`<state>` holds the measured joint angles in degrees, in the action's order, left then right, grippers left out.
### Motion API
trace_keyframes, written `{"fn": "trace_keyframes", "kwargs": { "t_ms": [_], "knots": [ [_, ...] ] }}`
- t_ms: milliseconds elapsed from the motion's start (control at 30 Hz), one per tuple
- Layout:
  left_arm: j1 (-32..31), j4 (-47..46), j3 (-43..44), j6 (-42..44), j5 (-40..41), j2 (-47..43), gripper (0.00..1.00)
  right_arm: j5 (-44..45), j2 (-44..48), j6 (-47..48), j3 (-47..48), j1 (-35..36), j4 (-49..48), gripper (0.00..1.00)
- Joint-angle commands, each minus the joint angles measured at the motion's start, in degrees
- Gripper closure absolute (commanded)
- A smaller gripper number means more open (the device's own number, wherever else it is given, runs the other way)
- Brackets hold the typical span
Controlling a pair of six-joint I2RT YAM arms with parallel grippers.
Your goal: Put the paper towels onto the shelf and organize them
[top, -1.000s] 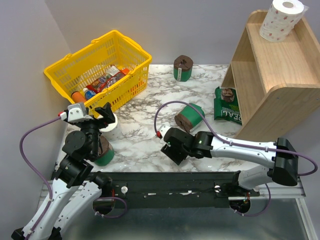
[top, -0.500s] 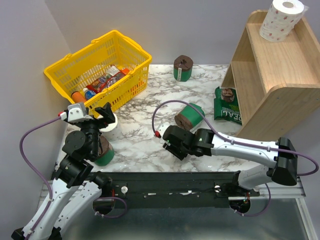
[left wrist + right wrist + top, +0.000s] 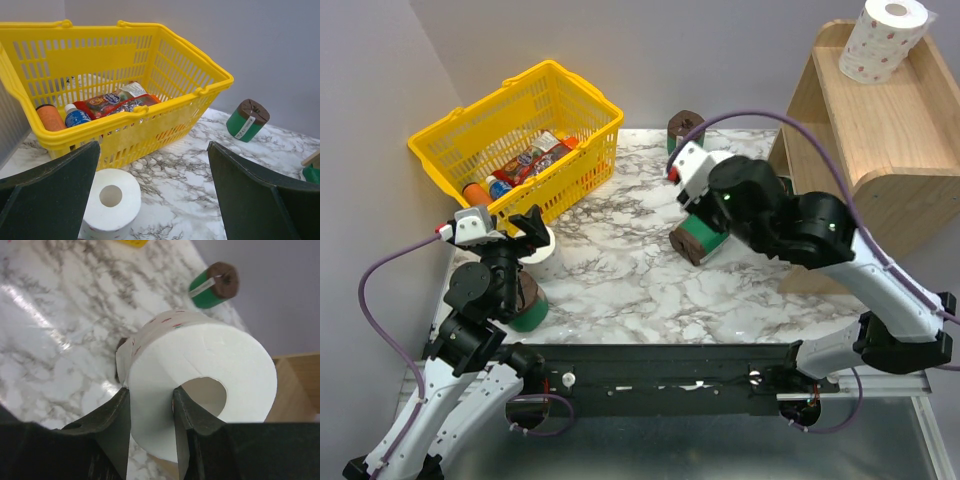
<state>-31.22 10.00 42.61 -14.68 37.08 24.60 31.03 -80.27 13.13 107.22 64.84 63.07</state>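
Observation:
I should carry my roll to its right in the top view with my right gripper and release it there, since the shelf's top level is bare beside its white roll.
My right gripper (image 3: pixel 152 405) is shut on a white paper towel roll (image 3: pixel 215 360) with red dots, one finger inside its hollow core and one outside, held up above the marble table. In the top view the right arm (image 3: pixel 760 210) hides that roll. Another white roll (image 3: pixel 880 40) stands on the top tier of the wooden shelf (image 3: pixel 890 140). A third white roll (image 3: pixel 110 200) stands upright on the table under my open left gripper (image 3: pixel 152 200), touching neither finger. It also shows in the top view as the roll (image 3: pixel 540 250) beside the basket.
A yellow basket (image 3: pixel 450 135) of groceries sits at the back left. One green roll (image 3: pixel 695 240) lies on the table below the right arm, another green roll (image 3: pixel 215 285) stands at the back, and a third green roll (image 3: pixel 527 305) sits by the left arm.
The right gripper closed on the white roll low near the table's front, then rose and swung back toward the shelf with it. The left arm has not moved.

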Motion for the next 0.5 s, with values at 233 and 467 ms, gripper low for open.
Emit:
{"fn": "trace_keyframes", "kwargs": {
  "t_ms": [233,467],
  "knots": [
    [0.3,-0.8,-0.7,-0.6,2.2,-1.1,0.01,12.8,2.0,24.7,15.4,-16.6,-6.1,0.62],
    [0.3,-0.8,-0.7,-0.6,2.3,-1.0,0.01,18.0,3.5,33.6,19.3,-23.5,-15.8,0.62]
  ]
}}
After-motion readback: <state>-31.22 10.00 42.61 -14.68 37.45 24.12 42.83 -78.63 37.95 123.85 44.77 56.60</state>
